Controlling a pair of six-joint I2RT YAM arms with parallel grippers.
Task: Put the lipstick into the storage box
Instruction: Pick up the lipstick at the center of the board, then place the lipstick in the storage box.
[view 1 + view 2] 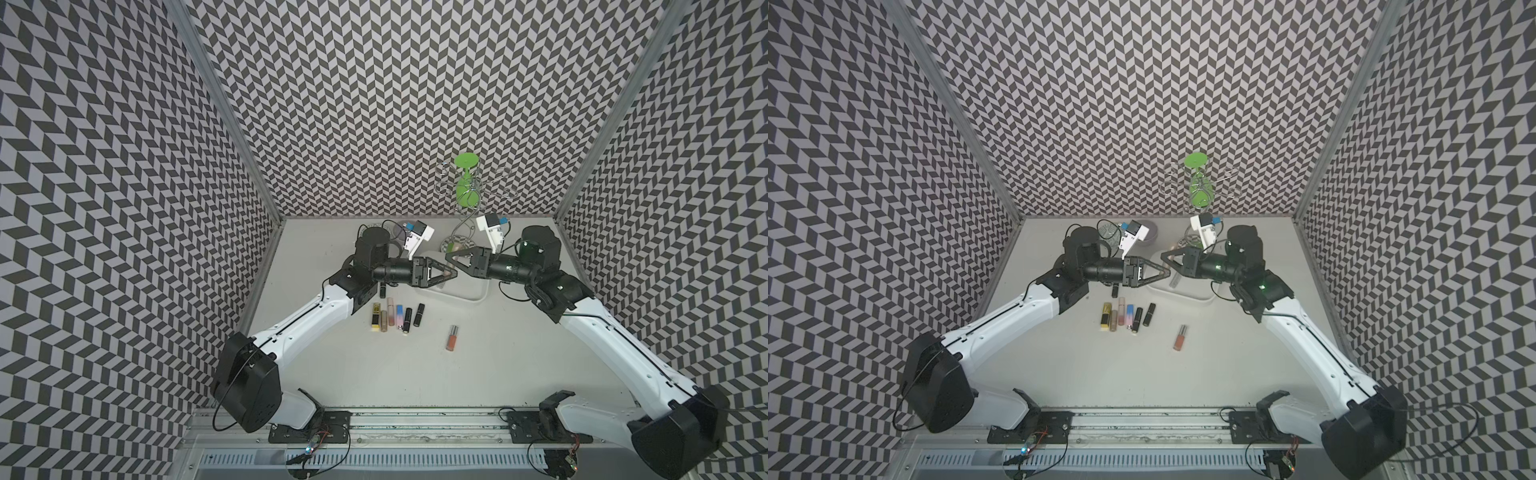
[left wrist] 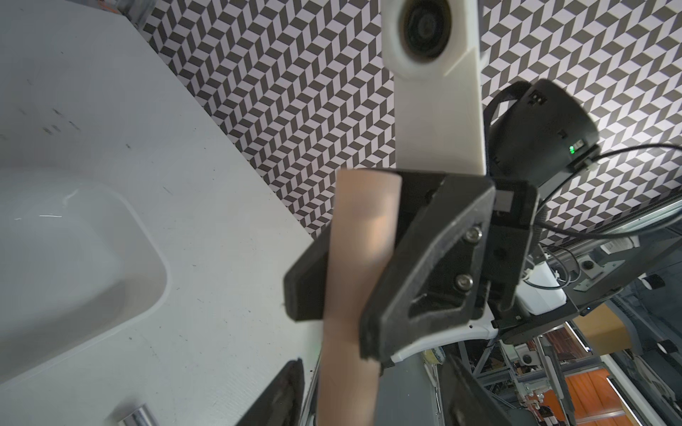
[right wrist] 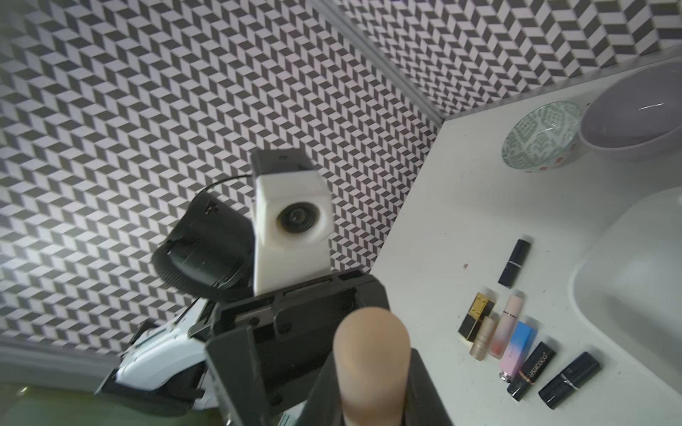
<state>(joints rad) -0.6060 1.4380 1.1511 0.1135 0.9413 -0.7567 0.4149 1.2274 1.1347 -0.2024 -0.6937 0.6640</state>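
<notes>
The open box is lower and farther outward than my right gripper, so my right gripper will tip downward, move outward and lower into the white storage box [image 1: 471, 294] [image 3: 650, 284] to release the tan lipstick.
A tan lipstick [image 2: 354, 258] hangs in the air above the white storage box [image 1: 471, 294], between my two grippers, which meet tip to tip. My right gripper [image 3: 371, 387] is shut on it, with a black finger pressed on each side of the tube [image 3: 371, 354]. My left gripper [image 2: 371, 372] is open. Its fingers stand apart on either side of the tube's near end, and at least one is well clear of it. In a top view the left gripper [image 1: 453, 273] and the right gripper [image 1: 449, 258] overlap above the box's left part.
A row of several lipsticks [image 1: 399, 318] lies on the table in front of the box. An orange lip gloss [image 1: 452, 336] lies apart to its right. A green-patterned bowl [image 3: 540, 134] and a lilac bowl [image 3: 634, 118] stand at the back. A wire stand with a green cup [image 1: 467, 183] is at the back right.
</notes>
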